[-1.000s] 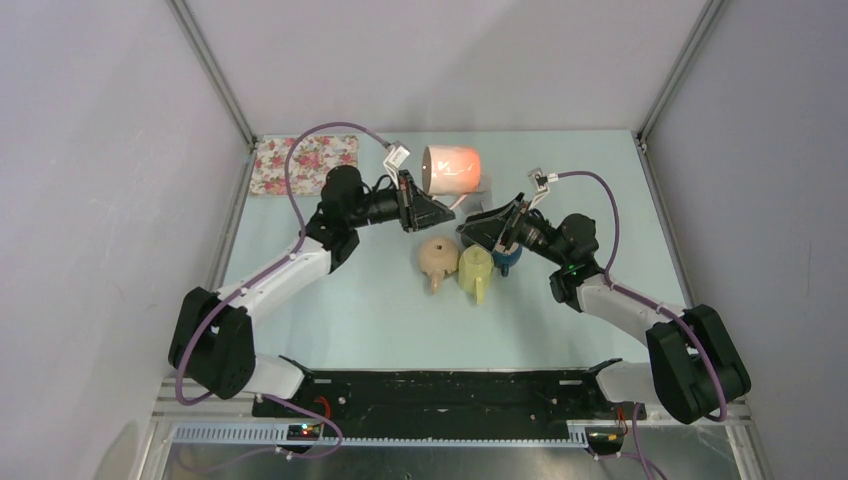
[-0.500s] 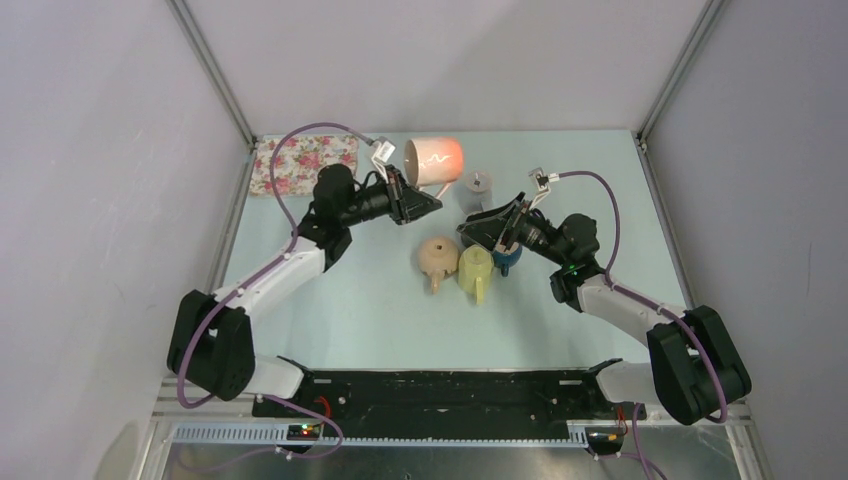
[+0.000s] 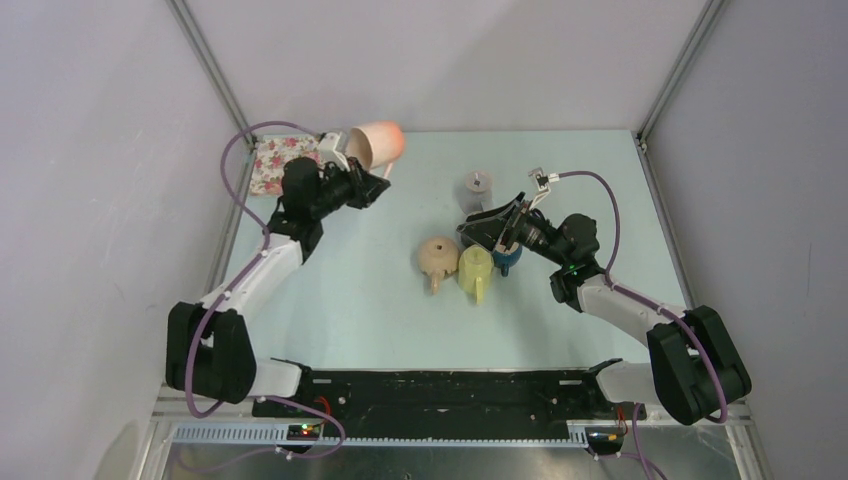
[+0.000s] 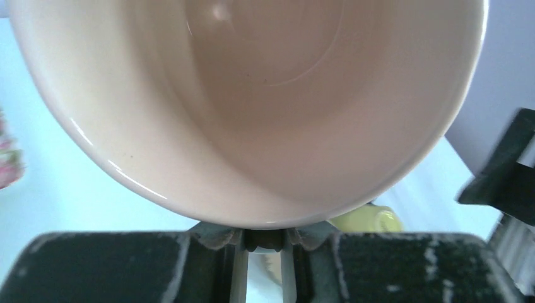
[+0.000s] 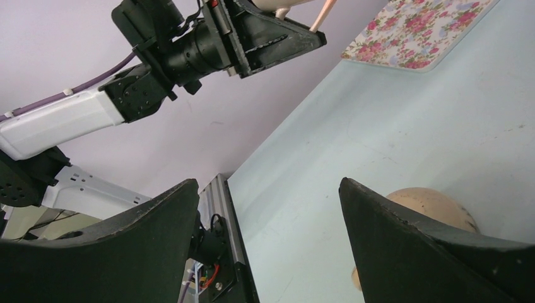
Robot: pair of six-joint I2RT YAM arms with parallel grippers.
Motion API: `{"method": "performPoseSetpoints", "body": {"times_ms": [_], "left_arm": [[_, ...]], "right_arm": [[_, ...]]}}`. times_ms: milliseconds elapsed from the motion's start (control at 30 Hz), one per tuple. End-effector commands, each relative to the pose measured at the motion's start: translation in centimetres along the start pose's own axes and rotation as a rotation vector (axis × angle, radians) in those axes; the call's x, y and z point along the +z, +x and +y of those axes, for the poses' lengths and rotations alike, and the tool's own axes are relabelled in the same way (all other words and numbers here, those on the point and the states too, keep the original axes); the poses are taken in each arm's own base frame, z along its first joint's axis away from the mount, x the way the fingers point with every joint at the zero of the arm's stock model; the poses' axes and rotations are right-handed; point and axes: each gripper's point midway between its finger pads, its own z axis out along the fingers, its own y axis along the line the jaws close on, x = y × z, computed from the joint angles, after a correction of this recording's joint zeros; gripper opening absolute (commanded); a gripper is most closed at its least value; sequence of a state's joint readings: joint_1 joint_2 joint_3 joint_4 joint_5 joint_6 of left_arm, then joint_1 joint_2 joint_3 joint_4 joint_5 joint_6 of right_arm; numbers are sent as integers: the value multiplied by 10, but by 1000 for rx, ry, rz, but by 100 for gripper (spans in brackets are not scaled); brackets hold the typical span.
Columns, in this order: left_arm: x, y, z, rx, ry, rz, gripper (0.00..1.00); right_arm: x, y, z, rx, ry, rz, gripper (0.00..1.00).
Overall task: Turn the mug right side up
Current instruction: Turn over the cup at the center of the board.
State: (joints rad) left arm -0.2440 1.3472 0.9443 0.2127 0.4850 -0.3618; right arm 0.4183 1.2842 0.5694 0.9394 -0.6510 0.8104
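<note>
The left gripper should next swing to the left in the top view and go down to release the mug upright on the bare wall-side end of the floral mat.
My left gripper (image 3: pixel 372 183) is shut on the handle of a pink mug (image 3: pixel 376 143) and holds it in the air at the back left, near the floral mat. In the left wrist view the mug's open mouth (image 4: pixel 252 95) fills the frame, facing the camera, and the fingers (image 4: pixel 235 265) are closed just under its rim. My right gripper (image 3: pixel 478 225) is open and empty above the table's middle, close to the yellow mug (image 3: pixel 474 269); in the right wrist view its fingers (image 5: pixel 404 233) stand wide apart.
A tan mug (image 3: pixel 437 256) lies upside down beside the yellow mug, with a blue mug (image 3: pixel 507 260) partly under the right arm. A small grey object (image 3: pixel 479 182) stands at the back middle. A floral mat (image 3: pixel 276 163) lies in the back left corner.
My left arm has swung the pink mug to the left and back, from above the table's middle to beside the floral mat, tilting it. The right arm has not moved.
</note>
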Motion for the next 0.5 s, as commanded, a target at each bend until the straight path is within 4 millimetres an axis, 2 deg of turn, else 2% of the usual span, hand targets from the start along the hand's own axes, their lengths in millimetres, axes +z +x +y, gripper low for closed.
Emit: {"method": "performPoseSetpoints", "body": {"times_ms": [0,133,300,333,467], "left_arm": [[-28,-83,12,175,-73,-213,0],[-44,-92,47,232,-194,-218,0],[-58,-88,90,269,-319,-179,0],[-65,-90,104,264,-357,-180,0],[-75,-84,150,239,-478,-128,0]], "right_arm": [[-1,-12,9,-48,-16,-40,87],[-1,-12,8,-48,-13,-42,87],[-1,-12,7,-48,-11,-42,87],[-1,-12,6,-47,-9,-42,87],[-1,-11,6,-48,-9,-41,86]]}}
